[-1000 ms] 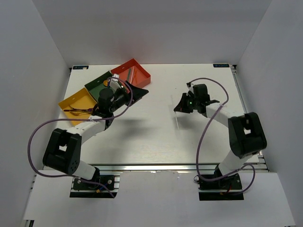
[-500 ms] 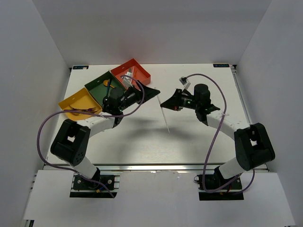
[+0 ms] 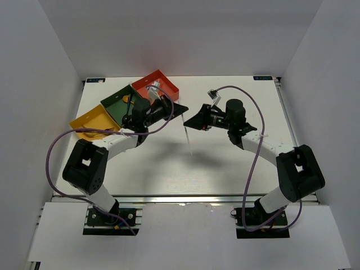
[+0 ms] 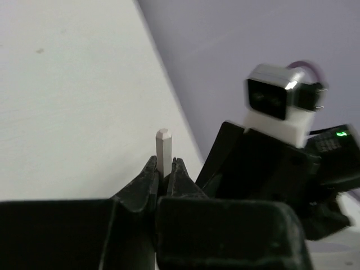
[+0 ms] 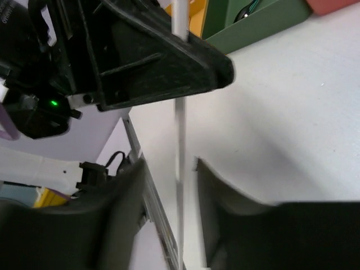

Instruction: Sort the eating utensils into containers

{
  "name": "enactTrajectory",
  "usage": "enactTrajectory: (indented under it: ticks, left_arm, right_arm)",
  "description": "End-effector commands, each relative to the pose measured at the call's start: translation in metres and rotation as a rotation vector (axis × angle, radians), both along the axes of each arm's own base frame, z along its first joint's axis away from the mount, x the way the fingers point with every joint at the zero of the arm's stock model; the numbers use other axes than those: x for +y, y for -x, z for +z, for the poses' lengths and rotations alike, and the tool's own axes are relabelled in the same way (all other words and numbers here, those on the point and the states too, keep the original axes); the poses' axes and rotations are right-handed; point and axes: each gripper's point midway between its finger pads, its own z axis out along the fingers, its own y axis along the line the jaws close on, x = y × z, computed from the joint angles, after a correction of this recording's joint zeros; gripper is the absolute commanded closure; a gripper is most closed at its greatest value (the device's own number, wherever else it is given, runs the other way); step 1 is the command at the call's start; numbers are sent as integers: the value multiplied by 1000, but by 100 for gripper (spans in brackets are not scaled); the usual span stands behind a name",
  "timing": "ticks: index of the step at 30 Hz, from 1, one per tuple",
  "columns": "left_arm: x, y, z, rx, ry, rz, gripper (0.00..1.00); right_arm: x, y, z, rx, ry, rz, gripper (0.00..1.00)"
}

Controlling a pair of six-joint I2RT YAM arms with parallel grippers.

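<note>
The robot's left gripper should carry the chopstick [image 3: 188, 138] outward, then down over the red-orange container [image 3: 167, 88], and release it there, as the right gripper's open fingers leave the chopstick free.
A thin white chopstick [image 3: 188, 138] hangs almost upright above the middle of the table. My left gripper [image 3: 184, 108] is shut on its upper part, and the stick's blunt end [image 4: 163, 147] pokes out between the closed fingers. My right gripper [image 3: 189, 122] faces the left one, tip to tip. Its jaws stand open on either side of the chopstick [image 5: 180, 129] without touching it. The yellow container [image 3: 90, 118], the dark green container [image 3: 117, 103] and the red-orange container [image 3: 167, 88] sit in a row at the far left, with some utensils lying in them.
The two black grippers nearly meet above the table's centre, and the left gripper [image 5: 163, 62] fills the top of the right wrist view. White walls enclose the table on three sides. Purple cables loop from both arms.
The right arm carried the chopstick leftward to the left gripper. The left gripper closed on the stick, and the right gripper then opened and let it go.
</note>
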Motion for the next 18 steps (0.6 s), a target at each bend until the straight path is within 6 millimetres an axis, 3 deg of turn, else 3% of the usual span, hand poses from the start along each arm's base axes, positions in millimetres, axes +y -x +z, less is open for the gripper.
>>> enactTrajectory:
  ticks: [1,2,4,5,6,9,10,11,13,14,16,17,18]
  left_arm:
    - [10,-28,10,-51,-180,56,100]
    - [20,-42,6,-60,-270,95,100]
    - [65,-88,-1,-68,-590,292,100]
    - [78,-102,4,-90,-667,348,100]
    - [100,-120,12,-127,-751,418,100]
    - [119,-165,53,-244,-798,528,100]
    - [121,-179,88,-321,-791,576,100]
    - [119,-196,74,-327,-838,578,100]
    - [125,-217,80,-389,-908,625,100]
    - [121,-235,78,-414,-929,634,100]
    - [122,-251,74,-451,-995,641,100]
    - [121,-258,86,-485,-992,661,100]
    - [119,-268,66,-489,-1035,647,100]
  right_arm:
    - [-12,-18,15,-25,-20,-76,48]
    - [-35,-33,9,18,13,-190,39]
    - [-65,-42,-14,87,85,-323,34]
    - [-88,-46,-17,106,121,-406,31]
    - [-96,-43,-22,107,143,-426,30]
    - [-116,-37,-24,72,216,-453,28]
    - [-123,-36,-26,48,250,-458,27]
    - [-128,-35,-22,31,266,-474,26]
    - [-134,-26,-28,35,300,-475,26]
    - [-136,-22,-22,4,301,-474,25]
    - [-140,-13,-24,-3,316,-474,23]
    - [-141,-10,-25,-11,323,-471,23]
    - [-141,-8,-24,-17,319,-464,22]
